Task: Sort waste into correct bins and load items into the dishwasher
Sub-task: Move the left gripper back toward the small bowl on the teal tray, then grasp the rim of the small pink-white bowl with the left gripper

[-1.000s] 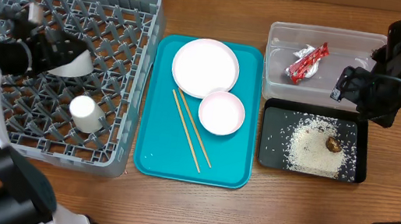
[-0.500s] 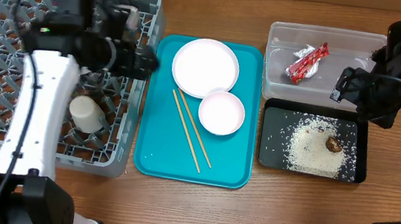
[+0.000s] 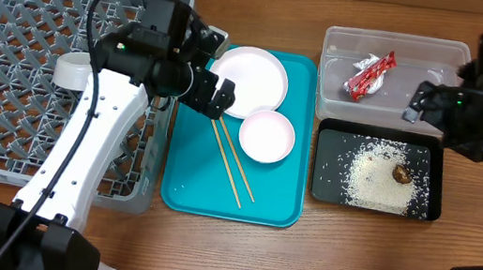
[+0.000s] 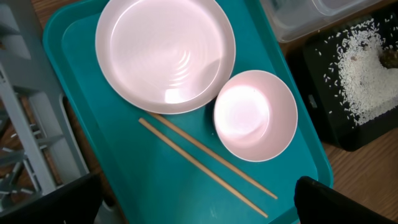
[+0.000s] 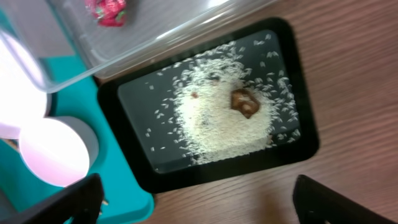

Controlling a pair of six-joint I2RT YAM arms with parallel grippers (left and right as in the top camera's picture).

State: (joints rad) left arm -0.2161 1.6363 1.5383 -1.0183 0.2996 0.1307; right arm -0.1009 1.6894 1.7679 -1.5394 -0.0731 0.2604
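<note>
The small dish crowds the plate, so the left gripper should next move past the plate, then down onto that rim (image 3: 293, 140) (image 4: 292, 98) toward the black tray.
My left gripper (image 3: 214, 96) hangs open over the teal tray (image 3: 214, 197), at the left edge of the large white plate (image 3: 254, 80). In the left wrist view the plate (image 4: 165, 53), the small dish (image 4: 255, 115) and the chopsticks (image 4: 205, 165) lie below the empty gripper (image 4: 199, 205). The dishwasher rack (image 3: 10, 27) holds the white bowl (image 3: 70, 71); the cup is hidden under my left arm. My right gripper (image 3: 424, 102) is open and empty above the black tray; the clear tub (image 3: 332, 96) holds the wrapper (image 3: 370, 75). Rice (image 3: 373, 177) and a brown lump (image 3: 401, 174) lie in the black tray (image 3: 323, 192).
The rack's right wall stands directly against the teal tray's left rim. The tub and black tray sit one behind the other to the right of the teal tray. Bare wooden table (image 5: 249, 193) shows in front of the black tray (image 5: 298, 152).
My left arm swung right, out of the rack and over the teal tray, leaving the bowl in the rack. The right gripper shifted slightly right and its jaws spread wider.
</note>
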